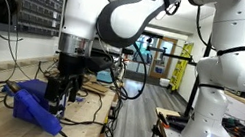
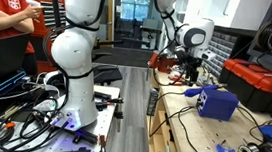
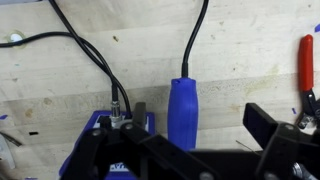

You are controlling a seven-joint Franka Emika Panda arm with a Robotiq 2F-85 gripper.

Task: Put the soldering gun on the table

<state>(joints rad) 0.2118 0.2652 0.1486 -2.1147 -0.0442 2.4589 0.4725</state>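
Next I need to bring my gripper down over the soldering gun's blue handle (image 3: 183, 112) and close around it, as the handle still lies below its spread fingers, untouched by either.
In the wrist view the soldering gun's blue handle (image 3: 183, 112) stands between my gripper's fingers (image 3: 200, 118), with its dark cord running away across the light-wood table (image 3: 240, 50). The fingers are spread wide and do not touch the handle. The gun's lower part is hidden behind the gripper body. In both exterior views the gripper (image 1: 59, 90) (image 2: 190, 69) hangs low over the table (image 1: 89, 112) (image 2: 186, 126). There it is right beside the boxy blue soldering station (image 1: 37, 106) (image 2: 217, 101). The gun itself is clearly visible in those views.
The blue station (image 3: 100, 128) with a black plugged cable (image 3: 95, 60) lies left of the handle. A red-handled tool (image 3: 305, 62) lies at the right edge. Cables and small parts litter the table (image 2: 255, 148). A person in red (image 2: 3, 13) stands nearby.
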